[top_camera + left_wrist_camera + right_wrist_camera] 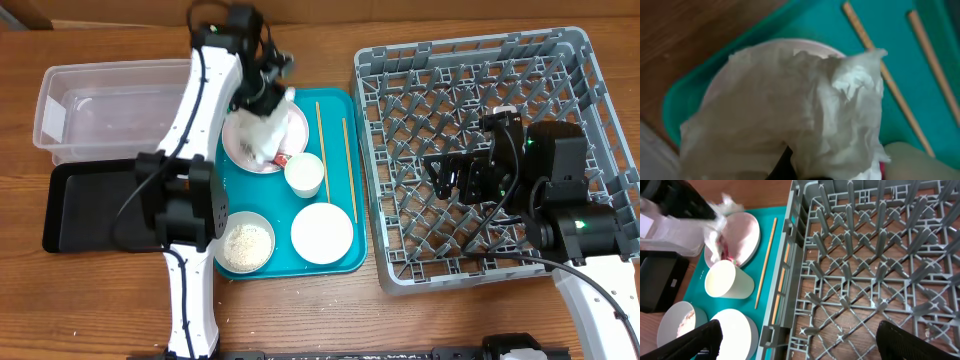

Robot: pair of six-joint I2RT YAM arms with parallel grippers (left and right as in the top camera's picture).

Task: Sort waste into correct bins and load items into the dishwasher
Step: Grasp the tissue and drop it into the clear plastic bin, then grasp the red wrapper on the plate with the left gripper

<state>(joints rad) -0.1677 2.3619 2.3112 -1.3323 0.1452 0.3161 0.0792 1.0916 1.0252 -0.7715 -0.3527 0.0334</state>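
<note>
The robot will next move the white tissue (262,135) in its left gripper to the left in the overhead view, over the clear tub (112,108), and let it go, since the tub stands open and empty.
My left gripper (265,95) is shut on a crumpled white tissue over the whitish-pink plate (290,125) on the teal tray. In the left wrist view the tissue (790,110) covers the lower middle of the frame, the dark fingers (785,167) are buried in it, and the plate's rim (785,44) shows behind. Two chopsticks (322,130) (348,165), a white cup (304,173), an empty white bowl (322,232) and a bowl with rice (246,245) lie on the tray. My right gripper (450,175) (805,347) is open and empty over the grey dish rack (570,60).
The clear tub (100,110) stands at the far left with the black tray (80,215) in front of it. The teal tray (345,262) lies between the left arm and the rack. Its wall (790,245) lies close to the tray's right edge.
</note>
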